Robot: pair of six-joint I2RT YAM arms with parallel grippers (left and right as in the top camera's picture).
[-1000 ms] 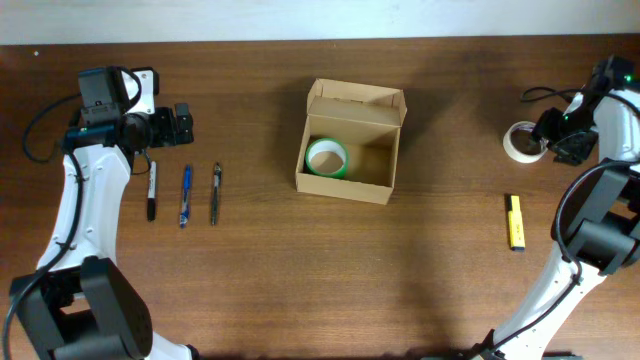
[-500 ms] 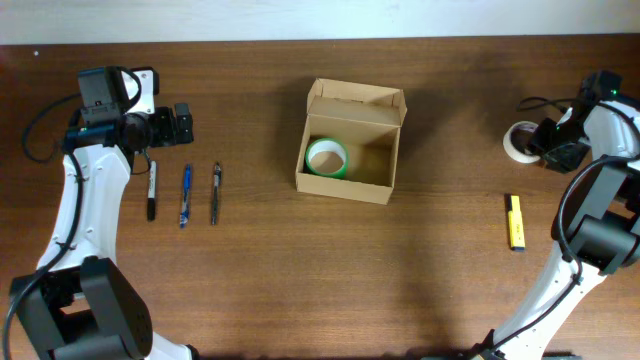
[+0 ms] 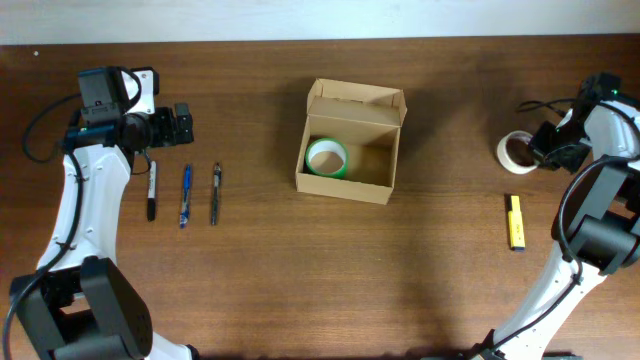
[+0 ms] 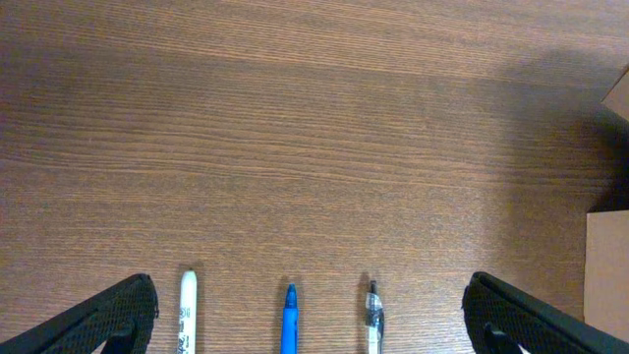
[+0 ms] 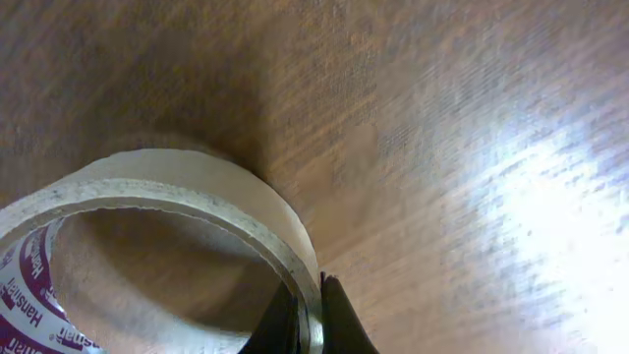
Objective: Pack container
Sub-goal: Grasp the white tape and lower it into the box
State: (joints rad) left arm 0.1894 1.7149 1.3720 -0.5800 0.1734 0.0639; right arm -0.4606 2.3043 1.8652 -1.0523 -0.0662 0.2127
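Note:
I should raise my right gripper, carry the white roll (image 3: pixel 514 152) to the box and lower it onto the green tape roll (image 3: pixel 326 157), then release it, because the box stands open.
The container (image 3: pixel 343 188), a tan cardboard box with its lid flap folded back, stands open at mid table with a green tape roll (image 3: pixel 326 157) inside. At the far right my right gripper (image 3: pixel 541 150) is shut on the wall of a white tape roll (image 3: pixel 514 152). In the right wrist view, one finger is inside the ring (image 5: pixel 177 192) and one outside, and the gripper (image 5: pixel 311 320) pinches its rim just above the wood. My left gripper (image 3: pixel 183 125) hangs open at the far left, with nothing between its fingers (image 4: pixel 118 315).
A white marker (image 3: pixel 152 190), a blue pen (image 3: pixel 185 195) and a clear pen (image 3: pixel 215 193) lie side by side below the left gripper. A yellow highlighter (image 3: pixel 515 221) lies in front of the white roll. The box corner (image 4: pixel 607 275) shows at the right of the left wrist view.
My right gripper has shut on the white tape roll's wall, and the roll has shifted slightly left and toward the front. The left arm has not moved.

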